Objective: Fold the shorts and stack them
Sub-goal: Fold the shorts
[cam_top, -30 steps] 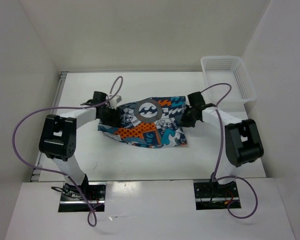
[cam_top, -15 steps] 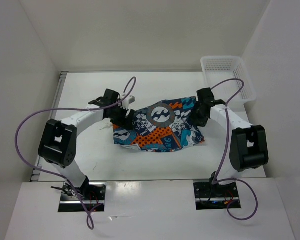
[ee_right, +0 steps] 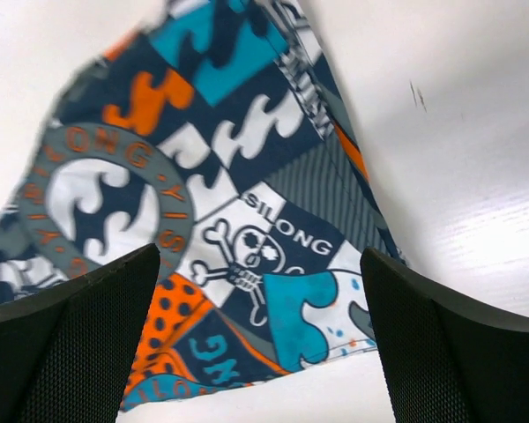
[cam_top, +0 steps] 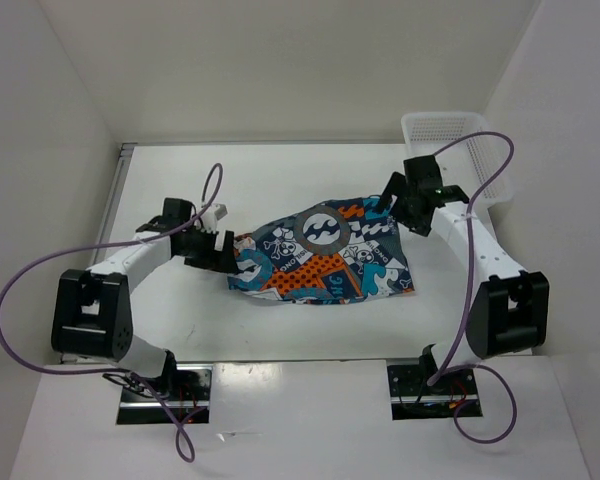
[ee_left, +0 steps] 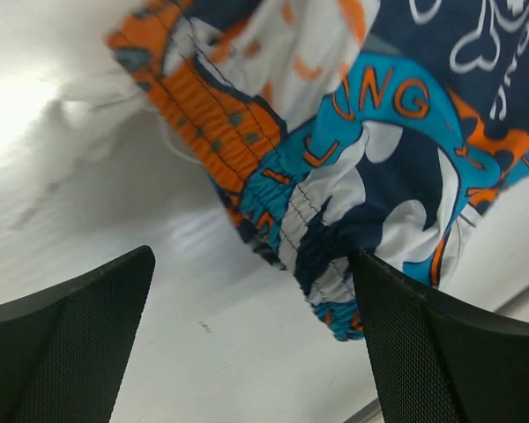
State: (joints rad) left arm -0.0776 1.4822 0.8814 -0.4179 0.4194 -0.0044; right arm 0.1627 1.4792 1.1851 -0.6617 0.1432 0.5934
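The place where the orange and teal of the waistband join is below my left gripper and to its right in the top view. I will move gently down that way, with my open fingers on both sides of it.
The shorts point(cam_top: 322, 257) lie in a folded heap mid-table, their round wave logo facing up. My left gripper point(cam_top: 220, 250) stands open just off their left edge. In the left wrist view the orange-and-teal elastic waistband of the shorts point(ee_left: 286, 203) reaches down between the two black fingers point(ee_left: 66, 352), and the left gripper point(ee_left: 256, 352) holds nothing. My right gripper point(cam_top: 392, 207) is open above the shorts' far right corner. In the right wrist view the skull patch of the shorts point(ee_right: 247, 251) lies below the right gripper point(ee_right: 260, 352), apart from its pads.
A white mesh basket point(cam_top: 458, 150) stands at the table's point(cam_top: 180, 180) back right corner, close behind the right arm. White walls enclose the left, back and right sides. Purple cables loop off both arms.
Both grippers have opened and let go of the shorts, which moved right and settled on the table. The left arm drew back to the left; the right wrist rose toward the back right.
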